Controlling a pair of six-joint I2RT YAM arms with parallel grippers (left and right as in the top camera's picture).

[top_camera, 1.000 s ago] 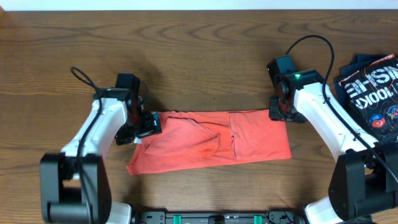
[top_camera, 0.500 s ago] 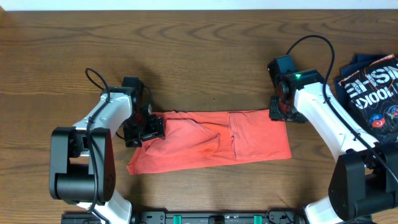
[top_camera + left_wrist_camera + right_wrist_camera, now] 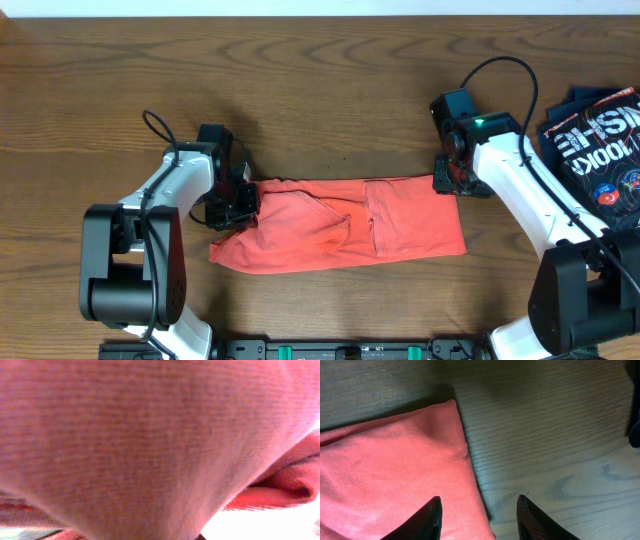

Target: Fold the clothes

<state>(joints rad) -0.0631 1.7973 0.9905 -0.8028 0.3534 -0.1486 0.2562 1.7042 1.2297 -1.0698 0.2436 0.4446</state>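
Observation:
My left gripper needs to carry the cloth over the folded T-shirt's middle [image 3: 336, 197] and release it, since that middle lies to the gripper's right in the overhead view.
The clothes [image 3: 340, 225], a red-orange T-shirt, lie folded into a long band across the near middle of the table. My left gripper [image 3: 236, 206] sits on the band's far-left corner and is shut on the cloth there. Red-orange fabric [image 3: 150, 435] fills the left wrist view and hides the fingers. My right gripper [image 3: 447, 181] hovers at the band's far-right corner. It is open, with one fingertip [image 3: 436, 502] over the clothes [image 3: 395, 475] and the other over bare wood beside the edge.
A pile of dark navy garments [image 3: 600, 150] with white lettering and round badges lies at the table's right edge, close to the right arm. Brown wood table [image 3: 320, 90] stretches behind the shirt. Black arm cables loop above both wrists.
My left gripper slid onto the shirt's far-left corner and closed on it. The shirt's left end has drawn slightly inward. The right arm has stayed still.

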